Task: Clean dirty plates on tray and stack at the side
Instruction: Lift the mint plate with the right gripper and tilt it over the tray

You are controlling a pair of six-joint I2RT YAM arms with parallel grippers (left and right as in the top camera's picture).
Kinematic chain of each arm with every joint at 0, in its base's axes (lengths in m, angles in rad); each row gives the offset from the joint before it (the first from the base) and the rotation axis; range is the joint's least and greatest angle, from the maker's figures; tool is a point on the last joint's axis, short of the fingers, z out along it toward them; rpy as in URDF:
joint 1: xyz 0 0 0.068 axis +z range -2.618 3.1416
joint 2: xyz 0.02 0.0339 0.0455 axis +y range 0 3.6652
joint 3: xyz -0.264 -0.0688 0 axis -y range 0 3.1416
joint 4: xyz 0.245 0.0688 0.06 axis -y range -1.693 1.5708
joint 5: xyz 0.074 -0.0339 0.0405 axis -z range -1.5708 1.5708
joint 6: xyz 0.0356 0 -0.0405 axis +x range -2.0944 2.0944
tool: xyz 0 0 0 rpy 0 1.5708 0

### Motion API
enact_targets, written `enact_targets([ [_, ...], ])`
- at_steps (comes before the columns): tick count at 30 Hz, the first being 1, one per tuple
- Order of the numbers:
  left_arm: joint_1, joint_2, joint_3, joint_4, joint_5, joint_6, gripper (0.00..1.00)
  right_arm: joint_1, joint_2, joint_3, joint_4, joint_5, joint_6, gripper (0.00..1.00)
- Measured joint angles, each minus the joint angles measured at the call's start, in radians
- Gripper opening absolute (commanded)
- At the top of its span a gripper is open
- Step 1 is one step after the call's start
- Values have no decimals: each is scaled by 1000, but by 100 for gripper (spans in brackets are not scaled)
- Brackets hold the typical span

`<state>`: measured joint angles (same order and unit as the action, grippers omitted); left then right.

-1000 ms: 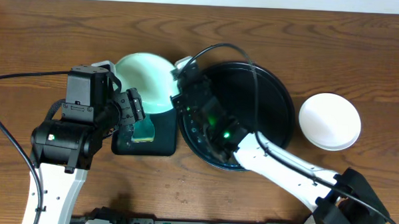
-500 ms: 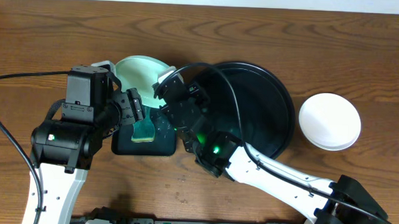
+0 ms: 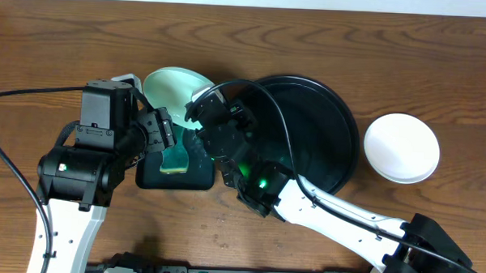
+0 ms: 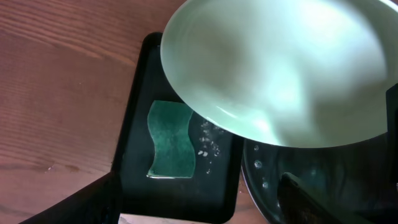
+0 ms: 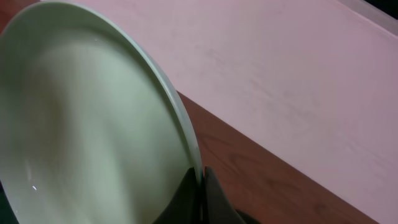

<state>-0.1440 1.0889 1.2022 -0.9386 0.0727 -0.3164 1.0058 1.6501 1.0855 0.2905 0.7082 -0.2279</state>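
Next, my right gripper takes the mint plate to the right in the overhead view, then down for release onto the white plate [image 3: 401, 148], clear of both trays.
A pale mint-green plate [image 3: 172, 89] is held tilted on edge over the back of the small rectangular black tray [image 3: 201, 177]. My right gripper [image 3: 200, 100] is shut on its rim; the right wrist view shows the fingers [image 5: 202, 180] pinching the plate's edge [image 5: 93, 124]. My left gripper [image 3: 163, 138] is open and empty over the rectangular tray, with the plate [image 4: 280, 68] just ahead of its fingers [image 4: 199, 208]. The large round black tray [image 3: 333, 115] holds no plate. A white plate [image 3: 401, 148] lies on the table to its right. A second mint plate is not in view.
A green sponge [image 4: 171, 140] lies in the rectangular tray [image 4: 134, 112] with small white droplets beside it. The round tray's wet rim [image 4: 261, 168] touches the rectangular tray's right side. Cables cross above the round tray.
My right arm has swung left from the round tray's edge to over the rectangular tray, tilting the mint plate more on edge. The left arm has not moved.
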Motion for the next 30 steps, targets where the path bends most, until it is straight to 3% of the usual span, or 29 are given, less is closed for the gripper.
enact_targets([
  [30,0,0,0,0,0,0,80,-11,0,0,-1,29,24,1],
])
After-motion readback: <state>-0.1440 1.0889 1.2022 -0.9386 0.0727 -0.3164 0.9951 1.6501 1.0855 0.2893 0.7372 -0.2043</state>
